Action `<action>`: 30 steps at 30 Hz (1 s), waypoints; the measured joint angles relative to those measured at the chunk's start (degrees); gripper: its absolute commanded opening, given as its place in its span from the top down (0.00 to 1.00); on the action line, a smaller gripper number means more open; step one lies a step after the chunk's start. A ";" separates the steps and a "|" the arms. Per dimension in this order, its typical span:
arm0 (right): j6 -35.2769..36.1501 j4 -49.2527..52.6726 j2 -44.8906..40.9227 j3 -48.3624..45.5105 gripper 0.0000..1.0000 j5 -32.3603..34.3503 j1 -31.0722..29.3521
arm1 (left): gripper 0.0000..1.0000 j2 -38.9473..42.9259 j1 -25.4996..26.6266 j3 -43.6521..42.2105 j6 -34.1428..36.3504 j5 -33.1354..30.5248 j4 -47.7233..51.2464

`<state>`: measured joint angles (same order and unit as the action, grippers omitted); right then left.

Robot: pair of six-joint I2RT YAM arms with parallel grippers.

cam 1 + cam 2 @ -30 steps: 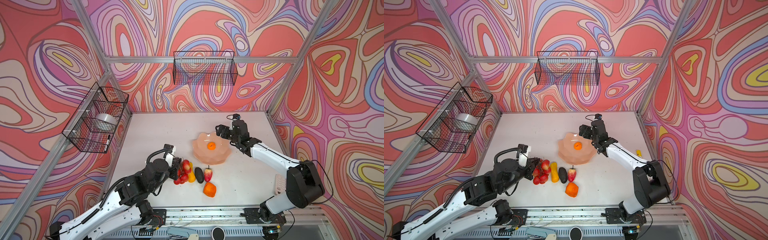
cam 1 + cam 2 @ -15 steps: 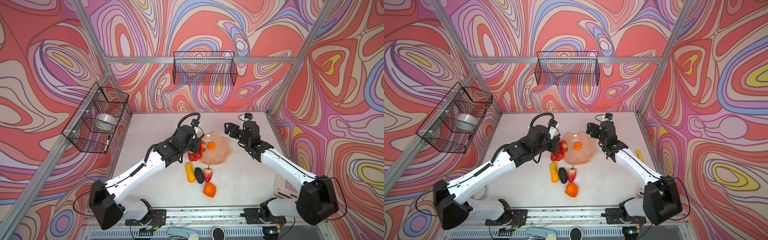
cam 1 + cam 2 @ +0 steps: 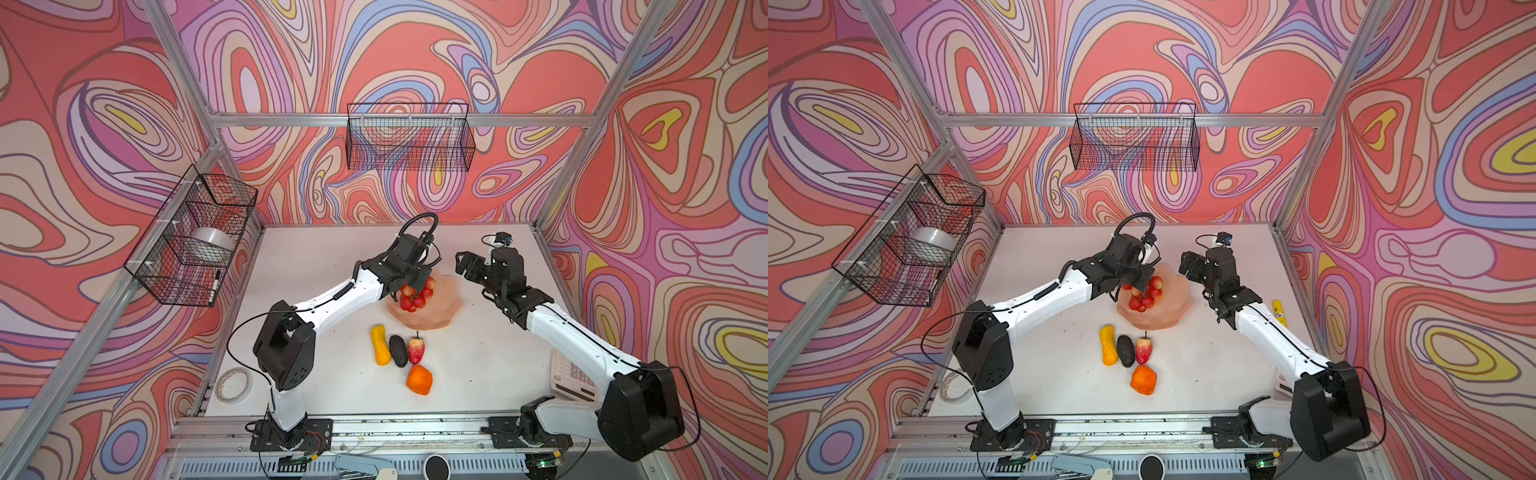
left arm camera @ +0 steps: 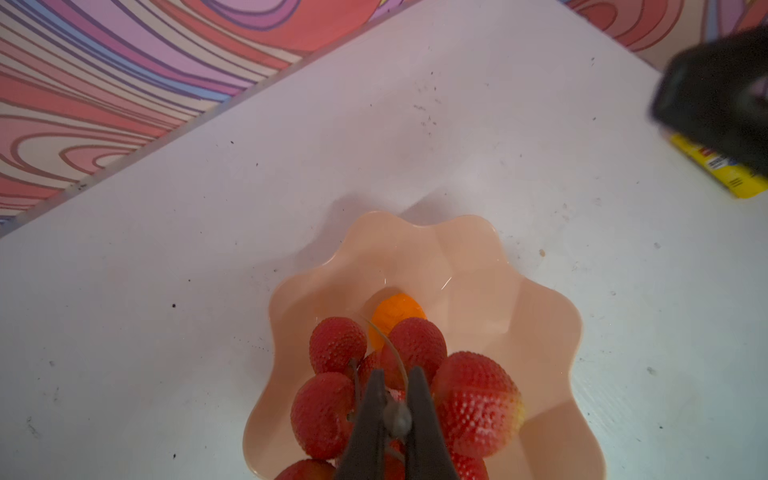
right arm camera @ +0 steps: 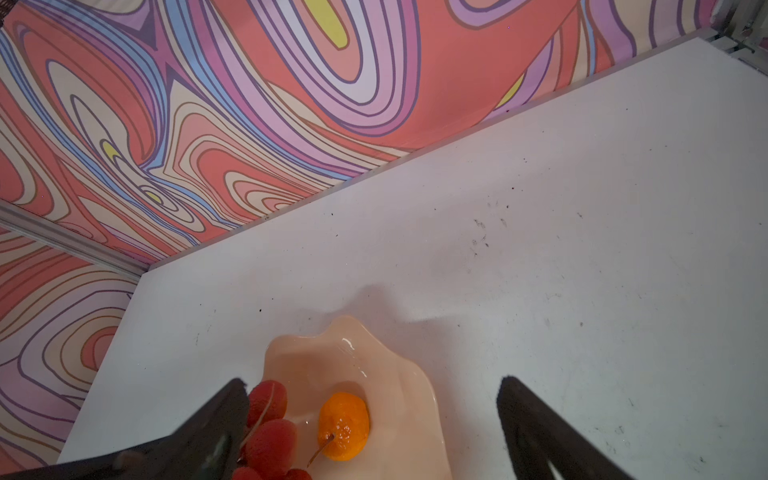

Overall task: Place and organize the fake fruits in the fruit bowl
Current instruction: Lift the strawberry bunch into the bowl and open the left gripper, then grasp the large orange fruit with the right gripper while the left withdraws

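The second orange fruit (image 3: 419, 380) lies below, outside the bowl (image 3: 444, 311). My right gripper draws back toward the base next and brings its open fingers down around the fruit.
My left gripper (image 4: 397, 374) is shut on the dark stem of the red berry bunch (image 4: 473, 399), which hangs over the near-left part of the peach-pink fruit bowl (image 3: 444, 311). Both top views show the bunch (image 3: 1146, 295) above the bowl. One orange fruit (image 5: 344, 424) lies in the bowl's middle. My right gripper (image 3: 465, 266) stands open just right of the bowl, holding nothing. In front of the bowl on the table lie a yellow-orange oblong (image 3: 381, 351), a blackish oval (image 3: 398, 351), a red strawberry-like fruit (image 3: 416, 350) and a second orange fruit (image 3: 419, 379).
Black wire baskets hang on the back wall (image 3: 409, 137) and the left wall (image 3: 195, 241). A tape roll (image 3: 234, 385) lies at the table's front left. A keypad (image 3: 571, 374) sits under the right arm. A small yellow cylinder (image 3: 1279, 311) lies at the right edge.
My left arm has carried the berry bunch from the table's front left up over the bowl. My right gripper has drawn back to the right of the bowl, staying open.
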<state>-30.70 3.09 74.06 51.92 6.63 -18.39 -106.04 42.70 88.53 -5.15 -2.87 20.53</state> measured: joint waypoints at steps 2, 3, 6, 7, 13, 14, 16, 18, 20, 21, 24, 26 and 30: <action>0.04 0.42 -0.31 0.00 0.02 0.00 0.00 | 1.00 -2.05 -0.09 0.13 -0.17 -0.15 0.22; 0.07 0.61 -0.35 0.00 0.02 0.00 0.00 | 1.00 -2.80 -0.17 0.44 -0.37 -0.17 0.42; 0.15 1.49 -0.35 0.00 0.02 -0.09 0.02 | 0.81 -5.05 -0.46 2.36 -1.46 -0.13 0.61; 0.15 1.81 -0.35 0.00 0.03 -0.15 0.00 | 0.71 -5.42 -0.68 2.82 -1.97 -0.13 0.57; 0.90 6.47 -1.16 -0.11 0.06 -1.46 0.02 | 0.22 -5.03 -2.58 2.49 -5.01 -0.15 -0.72; 1.25 7.65 -1.64 -0.24 0.06 -2.23 0.02 | 0.20 -4.42 -2.86 1.81 -5.42 -0.24 -1.51; 2.23 9.99 -2.73 -0.74 0.06 -4.04 -0.02 | 0.16 -2.34 -3.13 -0.24 -6.05 -0.61 -3.32; 3.39 12.61 -3.98 -1.44 0.06 -5.75 -0.59 | 0.14 0.96 -3.10 -2.97 -6.71 -1.60 -5.62; 4.46 15.72 -5.40 -2.54 0.06 -7.08 -2.23 | 0.11 5.64 -3.10 -6.62 -7.43 -3.28 -8.55; 4.83 17.18 -5.95 -3.13 0.06 -7.61 -3.54 | 0.09 8.20 -3.08 -8.55 -7.67 -4.46 -10.12; 5.16 21.29 -7.58 -5.27 0.05 -9.01 -9.90 | 0.05 17.05 -3.30 -15.39 -8.63 -9.18 -15.80; 4.42 23.30 -8.63 -6.91 0.05 -10.03 -14.93 | 0.02 23.80 -3.78 -21.64 -9.40 -12.96 -20.55; 1.22 24.94 -10.25 -10.54 0.05 -11.47 -23.04 | 0.02 35.80 -6.03 -34.86 -12.92 -18.38 -26.58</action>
<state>-29.47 28.03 63.81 41.39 -4.84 -41.43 -70.24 36.67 53.67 -18.06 -21.26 -6.04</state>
